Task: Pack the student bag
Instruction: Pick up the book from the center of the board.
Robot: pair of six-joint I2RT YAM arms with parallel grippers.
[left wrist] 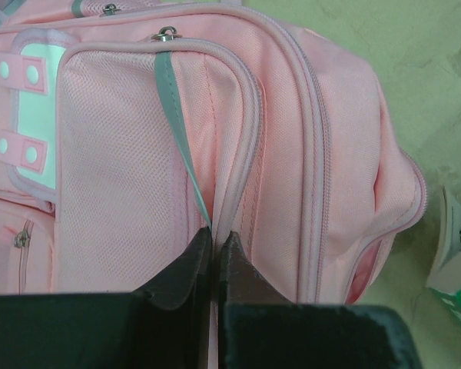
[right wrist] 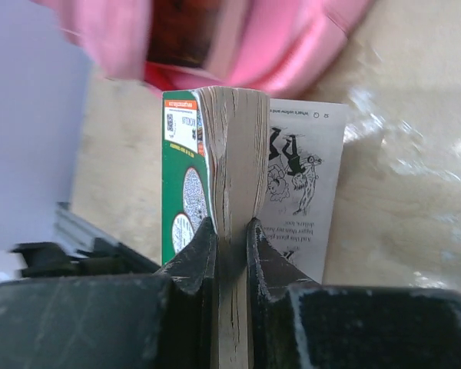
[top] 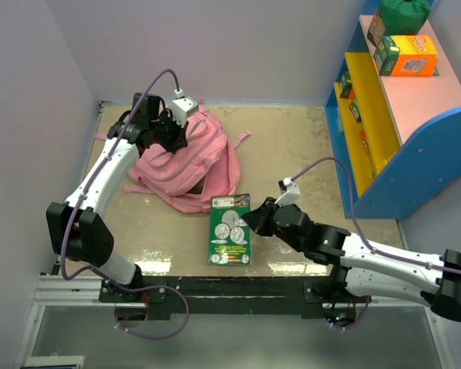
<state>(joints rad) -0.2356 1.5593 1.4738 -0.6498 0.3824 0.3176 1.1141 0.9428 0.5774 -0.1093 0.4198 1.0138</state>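
Note:
The green-covered book is still outside the bag's opening, so next my left gripper will keep the front pocket's piped edge [left wrist: 232, 201] pinched, move slightly toward the bag's opening and then let go of that edge.
The student bag [top: 192, 157], a pink backpack, lies at the back left of the table. It fills the left wrist view [left wrist: 276, 154], which also shows a white label [left wrist: 38, 115]. My left gripper [top: 173, 134] is over the bag's top. Its jaws [left wrist: 215, 234] are shut on the piped edge of a front pocket. My right gripper [top: 255, 219] is shut on a green-covered book [top: 230, 228] just in front of the bag. The right wrist view shows the jaws [right wrist: 232, 227] pinching the book's page block [right wrist: 234, 154], with the cover and one printed page splayed out. The bag's open mouth [right wrist: 184, 31] lies beyond it, with something dark inside.
A blue, yellow and pink shelf unit [top: 399, 131] stands along the right side. It carries an orange box [top: 411, 55] and a green item [top: 403, 11]. Walls close the left and back. The arm bases sit on a rail [top: 215, 288] at the near edge.

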